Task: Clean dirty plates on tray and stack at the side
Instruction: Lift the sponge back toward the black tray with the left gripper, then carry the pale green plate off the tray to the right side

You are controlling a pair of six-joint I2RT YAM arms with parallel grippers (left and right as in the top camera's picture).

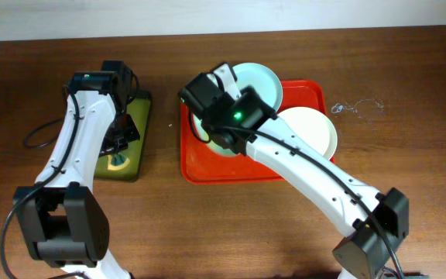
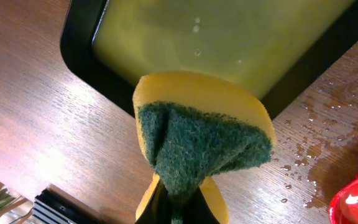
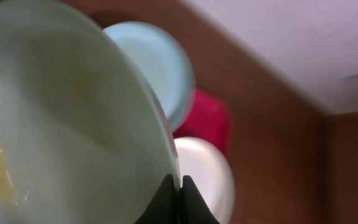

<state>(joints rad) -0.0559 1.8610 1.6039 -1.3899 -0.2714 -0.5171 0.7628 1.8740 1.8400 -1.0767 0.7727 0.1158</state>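
My right gripper carries the plate past the red tray [image 1: 207, 168] and down to release next, as open tabletop lies below it and to its right in the overhead view.
The red tray [image 1: 207, 168] lies mid-table. My right gripper [image 3: 180, 186] is shut on the rim of a pale blue-green plate [image 3: 61, 124] with a yellowish smear and holds it tilted over the tray's left end [image 1: 224, 149]. A second blue-green plate [image 1: 260, 81] lies at the tray's back and also shows in the right wrist view [image 3: 157, 65]. The white plate [image 1: 313, 129] lies at the tray's right and shows in the right wrist view too [image 3: 207, 177]. My left gripper [image 2: 174, 208] is shut on a yellow sponge with a green scouring face [image 2: 197, 140], above the small dark tray.
The small dark tray with green lining [image 1: 142, 108] stands left of the red tray; it fills the top of the left wrist view [image 2: 86, 56]. Water drops [image 2: 303, 149] wet the wood near the red tray's corner [image 2: 356, 202]. A black cable [image 1: 41, 133] loops at far left.
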